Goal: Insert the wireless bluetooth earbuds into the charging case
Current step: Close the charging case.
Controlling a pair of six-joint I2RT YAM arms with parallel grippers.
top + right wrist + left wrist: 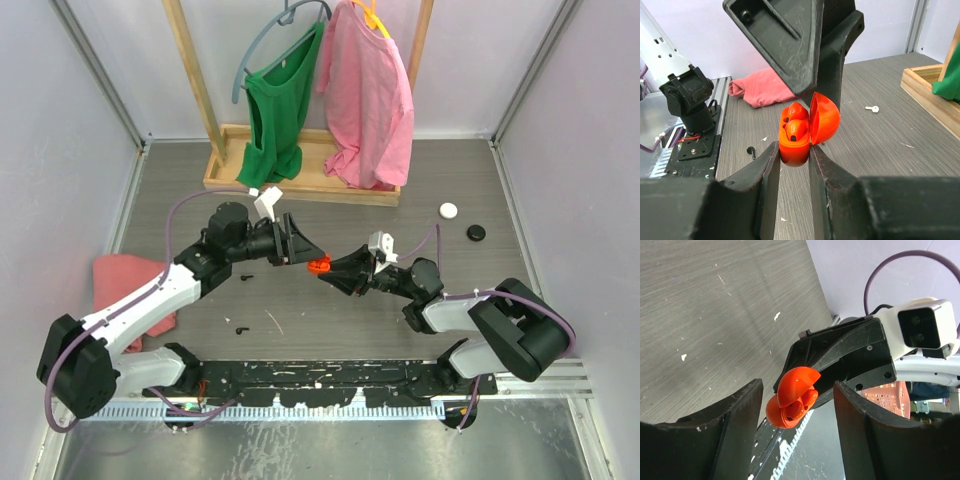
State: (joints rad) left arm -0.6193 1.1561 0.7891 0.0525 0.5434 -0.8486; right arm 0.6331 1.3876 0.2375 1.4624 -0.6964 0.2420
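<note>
My right gripper will next tilt downward and lower the case well outward to release it on the bare tabletop before the rack, since both earbuds fill its sockets.
My right gripper (333, 268) (794, 150) is shut on the lower half of an orange-red charging case (319, 265) (794, 147), held above the table. The case's lid (825, 120) stands open. Two orange-red earbuds (796, 126) sit side by side in its sockets. My left gripper (298, 250) (798, 385) faces the case (792, 400) from the left, open, with the case's lid between its fingers (790, 40) but not gripped. A black earbud (246, 277) (751, 151) lies on the table, a second black one (241, 329) nearer the front. A white earbud (871, 108) lies further back.
A white puck (448, 210) and a black puck (476, 233) lie at the right. A pink cloth (125, 285) is bunched at the left wall. A wooden rack (230, 165) with a green top and a pink top stands at the back.
</note>
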